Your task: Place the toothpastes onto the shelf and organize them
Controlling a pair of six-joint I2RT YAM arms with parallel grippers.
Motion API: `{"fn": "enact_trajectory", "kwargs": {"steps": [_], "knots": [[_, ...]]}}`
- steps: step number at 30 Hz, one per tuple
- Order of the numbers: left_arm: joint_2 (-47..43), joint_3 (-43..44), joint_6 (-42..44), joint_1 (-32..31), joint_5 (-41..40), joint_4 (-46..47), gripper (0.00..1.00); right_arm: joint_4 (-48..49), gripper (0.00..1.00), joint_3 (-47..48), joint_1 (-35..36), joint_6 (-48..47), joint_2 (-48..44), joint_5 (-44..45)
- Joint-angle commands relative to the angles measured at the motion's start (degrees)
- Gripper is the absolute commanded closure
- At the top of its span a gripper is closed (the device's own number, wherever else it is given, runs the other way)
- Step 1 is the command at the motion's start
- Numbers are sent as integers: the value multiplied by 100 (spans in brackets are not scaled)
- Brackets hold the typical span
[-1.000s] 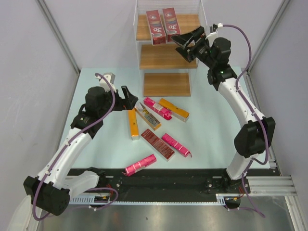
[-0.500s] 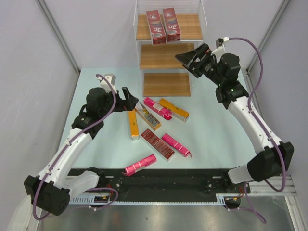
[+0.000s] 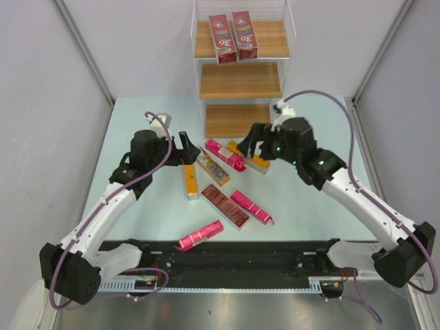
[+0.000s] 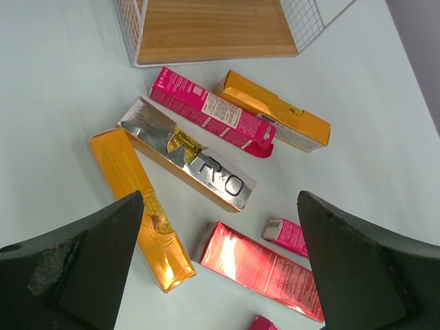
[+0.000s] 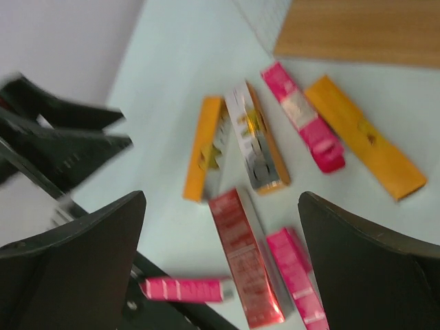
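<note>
The dark red carton (image 4: 265,269) lies below and back, matching the pair on the shelf's top level. Next, the right gripper lowers its fingers back astride the carton's near half.
Two dark red toothpastes (image 3: 233,36) lie flat on the top tier of the shelf (image 3: 239,81). Several more lie flat on the table: two orange ones (image 3: 190,177) (image 3: 249,157), a silver-and-orange one (image 3: 211,169), a dark red one (image 3: 224,205) and three pink ones (image 3: 225,154) (image 3: 251,207) (image 3: 200,235). My left gripper (image 3: 187,148) is open and empty, above the far end of the orange carton (image 4: 265,269) and beside the silver-and-orange one. My right gripper (image 3: 251,144) is open and empty, hovering over the pile, with the dark red carton (image 5: 244,254) between its jaws in its blurred wrist view.
The shelf's lowest board (image 4: 213,27) is just beyond the cartons. Grey walls close in the table (image 3: 309,199) on both sides. The black rail (image 3: 234,251) runs along the near edge, close to the nearest pink carton.
My right arm has swung down from the shelf's upper tiers to low over the cartons on the table, still open. My left gripper has shifted slightly right towards the orange carton.
</note>
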Motion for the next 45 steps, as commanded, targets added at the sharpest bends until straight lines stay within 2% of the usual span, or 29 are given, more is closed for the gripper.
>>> {"fn": "enact_trajectory", "kwargs": {"steps": [1,5,8,18,22,24,29,32,45], "knots": [[134,-77,-28,-34,183,323,0,-598,0,-484,1111,-668,182,957],[248,-86,25,-34,192,315,0,-494,0,-967,1817,-554,647,1556],[266,-130,69,-25,219,341,0,-221,1,-1310,2046,-449,920,1556],[240,-244,113,-34,236,323,0,158,10,-1372,2468,-405,1799,1399],[266,-218,113,-34,262,306,0,184,17,-1372,2548,-431,2150,1319],[275,-218,113,-34,254,306,0,202,23,-1372,2583,-448,2230,1249],[301,-244,113,-34,271,323,0,228,25,-1372,2662,-378,2511,1275],[301,-253,113,-34,289,314,0,281,32,-1372,2706,-343,2704,1231],[178,-227,113,-34,298,209,0,193,36,-1372,2785,-264,3118,1601]]}}
